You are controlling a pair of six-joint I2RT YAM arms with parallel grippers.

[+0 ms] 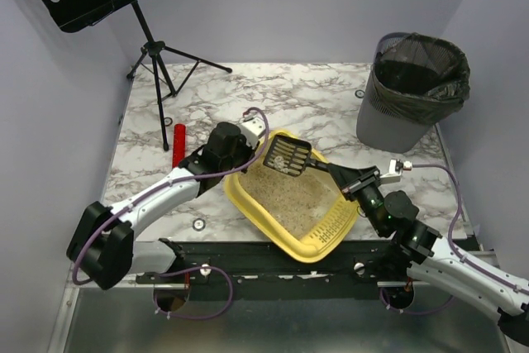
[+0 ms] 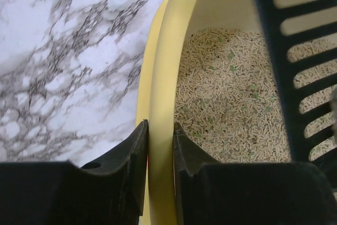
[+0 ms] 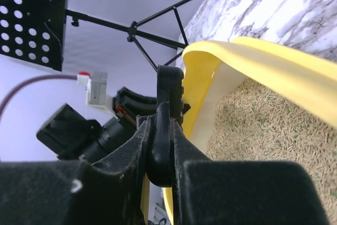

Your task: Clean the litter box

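Note:
The bare marble is outward, toward the right in the top view, so my left gripper will next swing the litter box's rim there to straighten the angled litter box, then release it.
The yellow litter box (image 1: 248, 208) lies at an angle on the marble table, filled with beige litter (image 1: 293, 197), its slotted sieve end (image 1: 333, 226) at the near right. My left gripper (image 1: 235, 155) is shut on the box's far left rim (image 2: 160, 146). My right gripper (image 1: 347, 179) is shut on the handle (image 3: 161, 146) of a black slotted scoop (image 1: 287, 155), whose head hangs over the box's far corner with litter in it. The scoop's slots show in the left wrist view (image 2: 303, 72).
A grey bin with a black bag (image 1: 411, 88) stands at the far right. A red stick (image 1: 178, 146) lies left of the box. A black music stand (image 1: 153, 51) rises at the far left.

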